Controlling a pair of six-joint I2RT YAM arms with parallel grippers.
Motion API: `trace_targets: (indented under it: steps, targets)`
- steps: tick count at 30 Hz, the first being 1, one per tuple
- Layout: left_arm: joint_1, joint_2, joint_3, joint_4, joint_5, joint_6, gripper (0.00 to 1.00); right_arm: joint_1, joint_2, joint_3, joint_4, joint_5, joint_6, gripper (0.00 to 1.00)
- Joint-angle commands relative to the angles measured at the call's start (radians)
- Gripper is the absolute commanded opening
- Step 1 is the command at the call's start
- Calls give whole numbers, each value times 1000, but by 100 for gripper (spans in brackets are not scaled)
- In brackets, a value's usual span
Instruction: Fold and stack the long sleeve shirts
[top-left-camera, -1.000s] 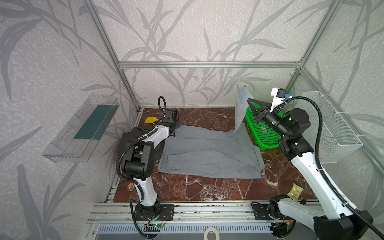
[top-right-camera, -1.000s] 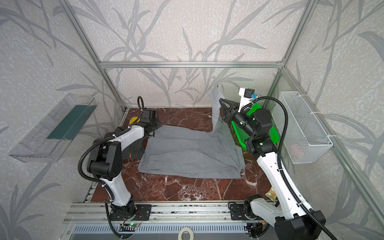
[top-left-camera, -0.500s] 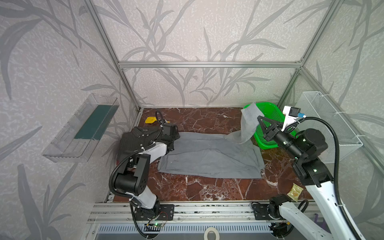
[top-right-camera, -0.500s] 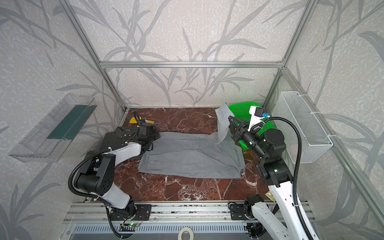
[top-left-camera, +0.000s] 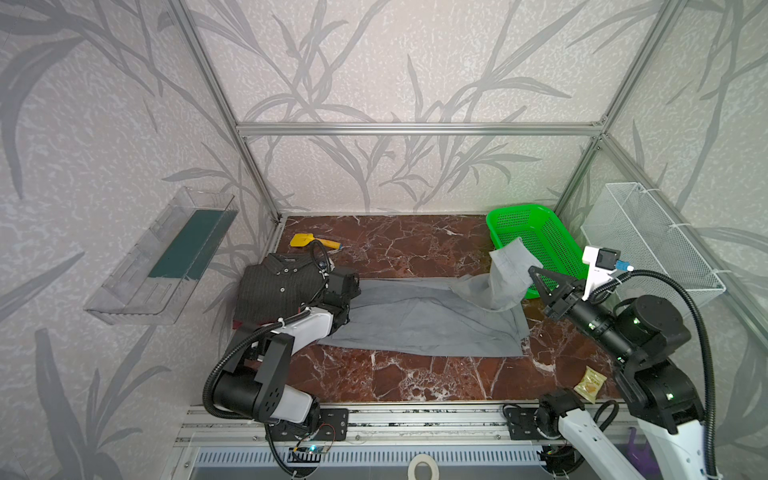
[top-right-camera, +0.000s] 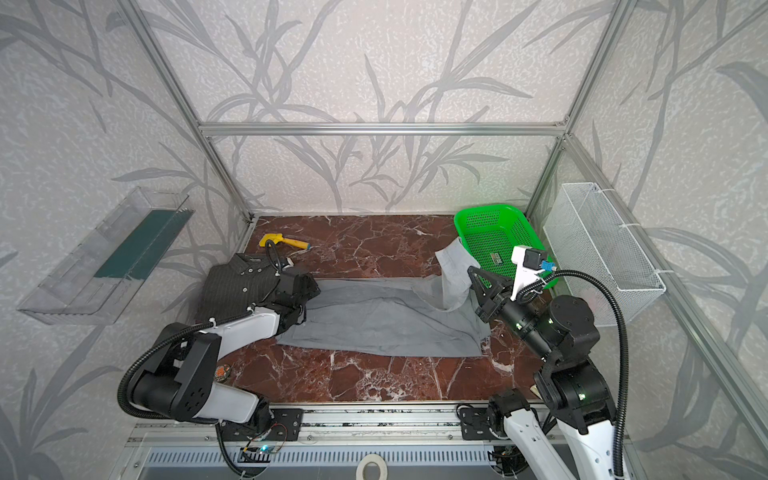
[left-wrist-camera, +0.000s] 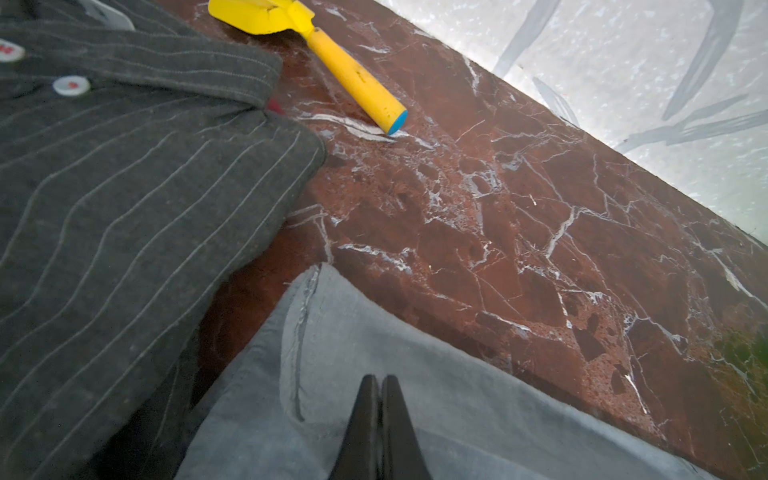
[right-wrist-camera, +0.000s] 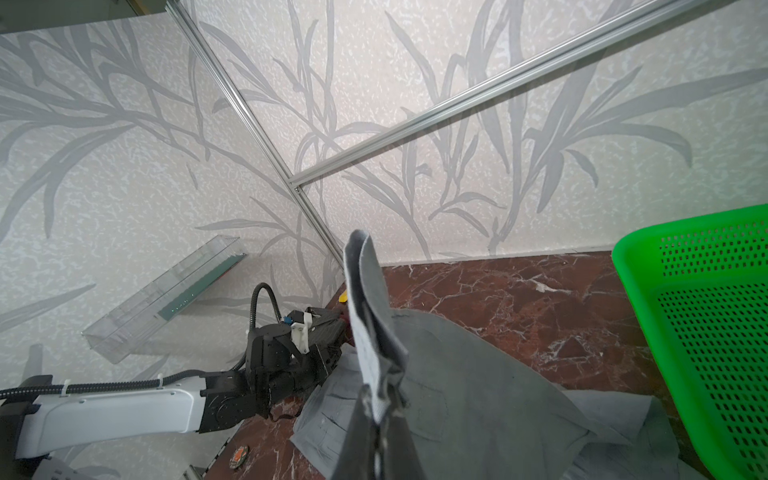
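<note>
I will pull my left gripper back a little and open it to let go of the grey shirt's edge beside the pinstriped shirt, because that edge already lies flat on the table.
A light-grey shirt (top-left-camera: 415, 320) (top-right-camera: 382, 320) lies spread flat across the middle of the marble table. My right gripper (top-left-camera: 532, 272) (right-wrist-camera: 380, 399) is shut on its sleeve cuff (top-left-camera: 509, 266) (right-wrist-camera: 365, 299) and holds it up in front of the green basket. My left gripper (left-wrist-camera: 380, 380) (top-right-camera: 311, 291) is shut on the grey shirt's left edge, low on the table. A folded dark pinstriped shirt (top-left-camera: 278, 286) (left-wrist-camera: 124, 187) lies just left of it. A dark red garment shows as a sliver (left-wrist-camera: 275, 107) under the pinstriped shirt's front edge.
A green mesh basket (top-left-camera: 536, 237) stands at the back right. A yellow scraper (top-left-camera: 311, 241) lies at the back left. A wire basket (top-left-camera: 648, 245) hangs on the right wall and a clear shelf (top-left-camera: 166, 257) on the left wall. A snack packet (top-left-camera: 590, 384) lies front right.
My right gripper has come down and back toward the front right with the cuff. My left gripper has drawn forward with the shirt's left edge, uncovering the pinstriped shirt.
</note>
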Motion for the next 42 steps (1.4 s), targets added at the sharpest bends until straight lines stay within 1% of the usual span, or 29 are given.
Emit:
trace_targets:
  steps: [1,6,10,12,13,17,20,25,27,30,32,35,39,42]
  targets:
    - [-2,-37,-17,-28,-38,-50,0,-3,-41,11,-116,1,-33,0]
    - [-2,-70,-46,-57,-24,-86,1,-2,-62,9,-184,-63,-36,0]
    - [-2,-106,-75,-91,-8,-123,9,-2,-79,1,-225,-64,-35,0]
    - [-2,-135,-97,-105,-2,-145,15,-2,-83,1,-234,-75,-31,0]
    - [-2,-150,-106,-112,1,-154,17,0,-83,2,-242,-78,-29,0]
    - [-3,-242,-137,-164,1,-183,24,3,-98,1,-275,-76,-31,0]
    - [-4,-316,-143,-220,-18,-191,29,4,-106,20,-304,-74,-27,0]
    - [-2,-396,-132,-277,-51,-205,32,5,-96,66,-382,-78,-24,0]
    - [-2,-417,-107,-324,-48,-208,34,5,-88,79,-458,-54,-21,0]
    - [-2,-435,-66,-386,-38,-196,34,4,-80,107,-586,21,-24,0]
    - [-2,-445,-57,-388,-19,-183,36,5,-73,134,-640,28,-14,0]
    - [-2,-449,-45,-392,6,-174,36,3,-57,190,-689,58,-13,0]
    - [-2,-442,-27,-387,59,-159,37,3,-23,250,-746,112,-44,0]
    - [-2,-434,-5,-395,104,-133,37,1,-3,281,-758,116,-56,0]
